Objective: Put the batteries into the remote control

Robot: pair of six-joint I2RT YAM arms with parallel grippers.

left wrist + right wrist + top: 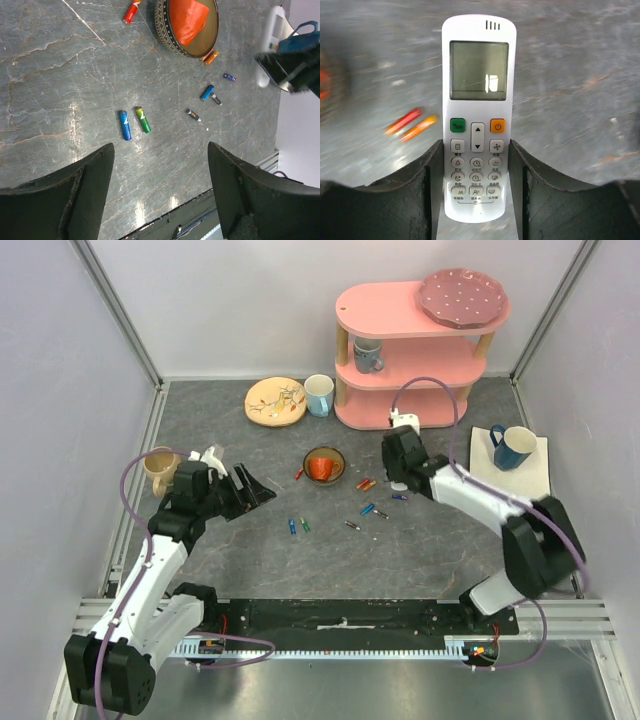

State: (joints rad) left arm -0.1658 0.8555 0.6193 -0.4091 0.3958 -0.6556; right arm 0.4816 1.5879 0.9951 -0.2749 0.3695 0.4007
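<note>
My right gripper is to release the remote on the tabletop patch beside the green battery (333,548), which is clear of batteries, so it needs to move back and down next.
The white remote control (479,75) lies face up between my right gripper's (476,167) fingers, which are shut against its lower sides. It also shows in the left wrist view (265,47). In the top view my right gripper (398,478) is right of the bowl. Batteries lie scattered on the table: a red and an orange one (411,124) left of the remote, a blue one (124,125) and a green one (142,119) side by side, a red one (299,474), and several small ones (367,509). My left gripper (160,190) is open and empty above the table's left (258,488).
A patterned bowl (324,466) holding something orange stands mid-table. A tan mug (158,468) is behind my left arm. A plate (275,401), a white mug (319,394) and a pink shelf (415,360) stand at the back. A blue mug (514,447) sits on a white cloth at right.
</note>
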